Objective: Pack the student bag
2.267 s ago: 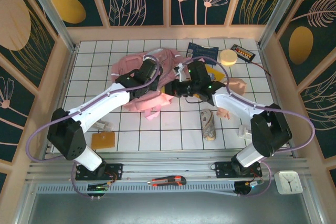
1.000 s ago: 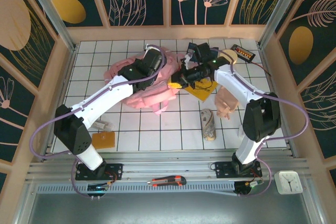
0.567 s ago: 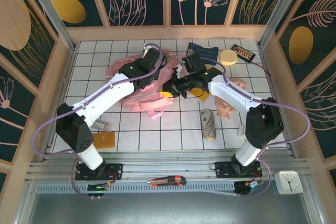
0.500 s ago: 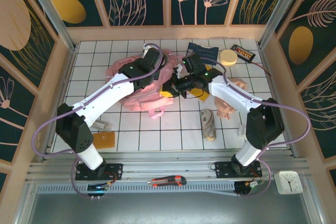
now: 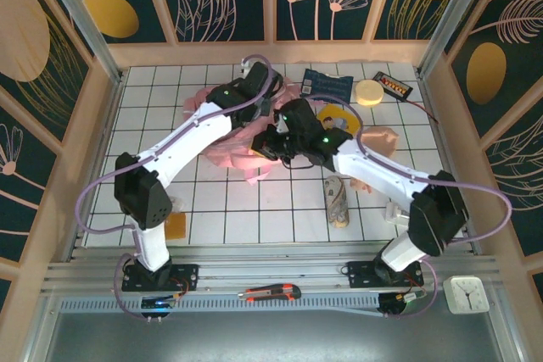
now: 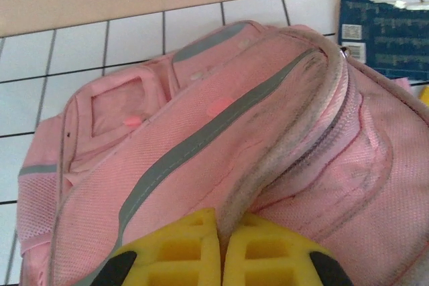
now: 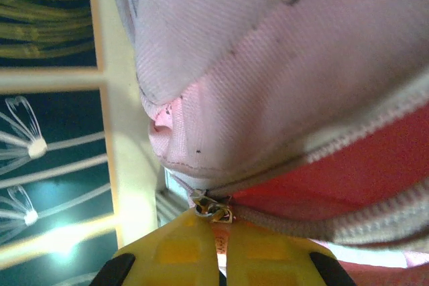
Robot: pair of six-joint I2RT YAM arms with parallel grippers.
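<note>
The red opening ends at the slider [image 7: 213, 210], so I will next move my right gripper along the bag's near edge [image 7: 173, 165], which runs ahead of its fingers, and let go of the tab.
The student bag [image 5: 229, 148] is a pink fabric backpack lying crumpled at the back centre of the tiled table. My left gripper [image 5: 259, 108] reaches down onto it from the back. In the left wrist view the bag [image 6: 201, 125] shows its grey reflective strip and a window pocket, and the left gripper [image 6: 221, 246] is shut on the bag's greyish zipper edge [image 6: 288, 152]. My right gripper [image 5: 270, 145] is at the bag's near right side. In the right wrist view it [image 7: 221, 242] is shut on the pull tab of the metal zipper slider [image 7: 213, 210], with pink bag fabric [image 7: 268, 65] above.
To the right of the bag lie a blue booklet [image 5: 327, 84], a yellow booklet [image 5: 335, 116], a cream round [image 5: 367, 91] and a small black device [image 5: 394, 84]. A peach cloth [image 5: 382, 136] and a patterned roll [image 5: 338, 201] lie on the right. An orange block [image 5: 174, 226] lies near left.
The left gripper has gone further toward the back wall, lifting the bag's edge. The right gripper has slid left and nearer along the bag. The bag has bunched up between them.
</note>
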